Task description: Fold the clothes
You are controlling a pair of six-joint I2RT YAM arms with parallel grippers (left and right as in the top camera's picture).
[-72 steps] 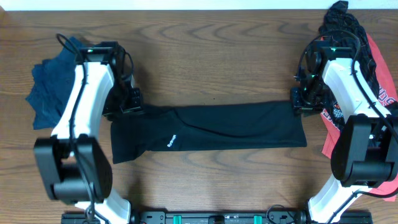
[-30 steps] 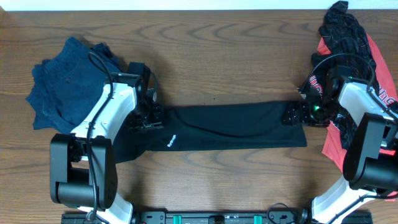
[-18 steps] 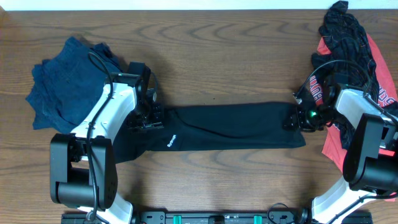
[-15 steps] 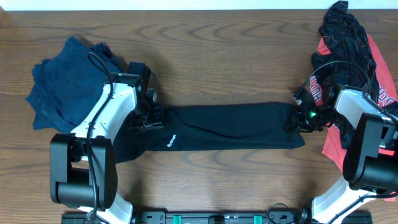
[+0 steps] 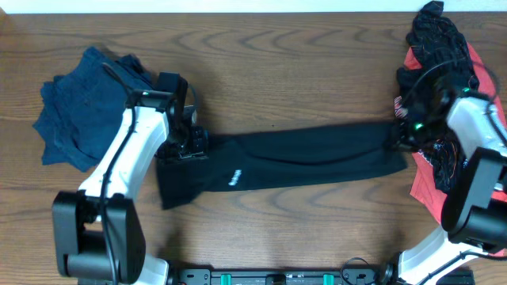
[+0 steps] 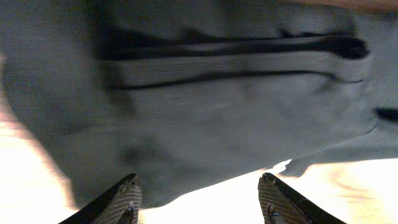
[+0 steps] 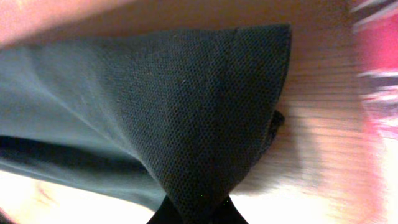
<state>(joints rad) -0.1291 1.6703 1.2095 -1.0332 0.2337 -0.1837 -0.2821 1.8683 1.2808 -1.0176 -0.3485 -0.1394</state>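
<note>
My right gripper carries the garment's pinched corner to the left in the overhead view, over onto the long garment's middle [image 5: 291, 158] next, and releases it.
A long black garment [image 5: 301, 158], folded into a narrow strip with a small white logo, lies across the middle of the wooden table. My left gripper [image 5: 184, 146] is over its left, wider end. In the left wrist view its fingers [image 6: 200, 199] are open, with the grey-black cloth [image 6: 217, 112] just ahead of them and nothing held. My right gripper [image 5: 400, 136] is at the strip's right end. In the right wrist view it [image 7: 193, 214] is shut on a pinched corner of the black cloth [image 7: 186, 106], which rises from the table.
A pile of dark blue clothes [image 5: 79, 107] lies at the back left, close to my left arm. A heap of black mesh cloth [image 5: 440, 39] and a red garment [image 5: 493, 119] lies at the right edge, beside my right arm.
My right gripper has shut on the right end of the black garment and pulled it to the right. The whole strip shifted right. My left gripper has stayed at the left end.
</note>
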